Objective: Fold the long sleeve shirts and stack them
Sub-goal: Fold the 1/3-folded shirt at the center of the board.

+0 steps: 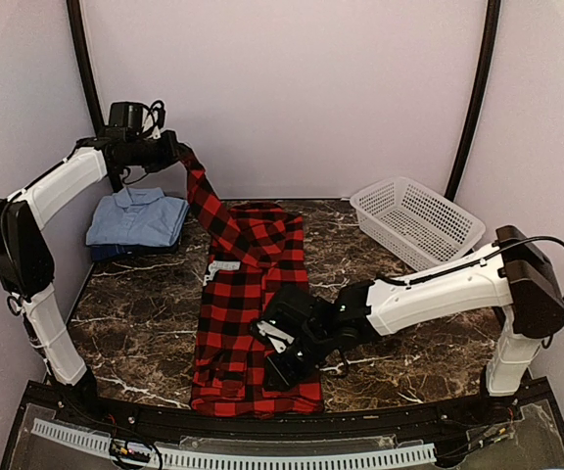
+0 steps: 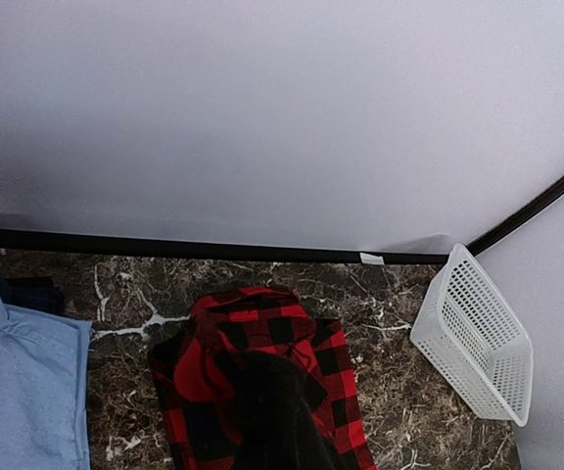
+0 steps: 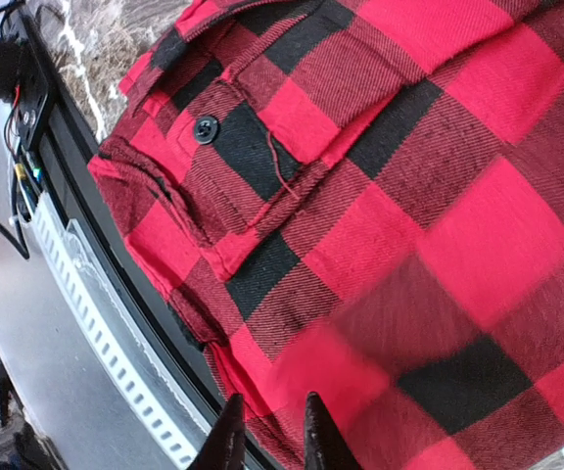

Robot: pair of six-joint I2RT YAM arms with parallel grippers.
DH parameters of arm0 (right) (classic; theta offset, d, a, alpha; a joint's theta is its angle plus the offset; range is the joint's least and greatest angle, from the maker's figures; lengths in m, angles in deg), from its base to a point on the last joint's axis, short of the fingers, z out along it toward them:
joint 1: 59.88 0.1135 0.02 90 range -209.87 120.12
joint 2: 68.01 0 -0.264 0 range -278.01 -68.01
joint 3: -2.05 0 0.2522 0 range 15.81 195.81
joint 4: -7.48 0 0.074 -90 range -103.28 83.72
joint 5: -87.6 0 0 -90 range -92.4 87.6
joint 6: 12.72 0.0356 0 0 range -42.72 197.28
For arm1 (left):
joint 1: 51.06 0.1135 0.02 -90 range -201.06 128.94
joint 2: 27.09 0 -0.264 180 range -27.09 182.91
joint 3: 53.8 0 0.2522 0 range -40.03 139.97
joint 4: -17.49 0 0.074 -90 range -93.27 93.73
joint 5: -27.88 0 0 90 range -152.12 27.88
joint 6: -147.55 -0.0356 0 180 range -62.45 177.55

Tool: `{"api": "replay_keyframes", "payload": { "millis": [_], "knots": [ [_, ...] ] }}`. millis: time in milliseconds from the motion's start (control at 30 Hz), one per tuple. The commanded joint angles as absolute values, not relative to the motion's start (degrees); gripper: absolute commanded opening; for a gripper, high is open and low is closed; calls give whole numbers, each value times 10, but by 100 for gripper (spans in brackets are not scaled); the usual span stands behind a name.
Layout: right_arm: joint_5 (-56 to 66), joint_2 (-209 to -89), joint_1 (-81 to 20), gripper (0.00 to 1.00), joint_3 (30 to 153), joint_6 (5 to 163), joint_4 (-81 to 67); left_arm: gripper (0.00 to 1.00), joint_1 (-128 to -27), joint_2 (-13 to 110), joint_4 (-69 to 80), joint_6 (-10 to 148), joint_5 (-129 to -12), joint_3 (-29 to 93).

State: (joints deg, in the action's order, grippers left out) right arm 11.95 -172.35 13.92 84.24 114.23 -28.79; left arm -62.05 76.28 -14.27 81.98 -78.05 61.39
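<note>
The left gripper next lowers the still-raised sleeve back onto the shirt's lower part and lets go, because that part lies below the gripper and to its right in the top view.
The red-and-black flannel shirt [image 1: 253, 313] lies lengthwise down the middle of the marble table [image 1: 145, 313], its hem at the near edge. My left gripper [image 1: 172, 153] is raised at the back left, shut on one sleeve [image 1: 202, 196] that stretches up from the shirt's collar end. In the left wrist view dark cloth hangs over the fingers, above the flannel shirt [image 2: 262, 343]. My right gripper [image 1: 278, 360] hovers low over the shirt's lower right part. Its fingertips [image 3: 231, 436] stand narrowly apart over the flannel cloth [image 3: 390, 196], nothing pinched between them. A folded light blue shirt [image 1: 137, 217] lies on a darker blue one [image 1: 116, 252] at the left.
A white mesh basket [image 1: 416, 221] sits tilted at the back right, also seen in the left wrist view [image 2: 478, 333]. The black table rim and a white slotted rail [image 3: 96, 323] run just below the shirt's hem. Purple walls enclose the back and sides.
</note>
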Motion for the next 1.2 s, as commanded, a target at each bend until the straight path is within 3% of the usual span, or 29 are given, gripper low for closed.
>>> {"api": "replay_keyframes", "payload": {
  "millis": [0,133,267,667,900,1167],
  "knots": [
    [132,-1713,128,34,864,1116,-287,0,-617,735,-122,825,-821,591],
    [121,-1680,90,51,862,1106,-286,0,-622,721,-112,842,-866,547],
    [108,-1654,42,58,863,1097,-276,0,-639,694,-103,846,-900,486],
    [66,-1634,-149,60,858,1103,-195,0,-815,665,-178,819,-955,357],
    [64,-1670,-175,60,877,1092,-187,0,-929,669,-248,802,-949,324],
    [84,-1687,-177,60,854,1100,-160,1,-989,686,-276,810,-948,304]
  ]
}}
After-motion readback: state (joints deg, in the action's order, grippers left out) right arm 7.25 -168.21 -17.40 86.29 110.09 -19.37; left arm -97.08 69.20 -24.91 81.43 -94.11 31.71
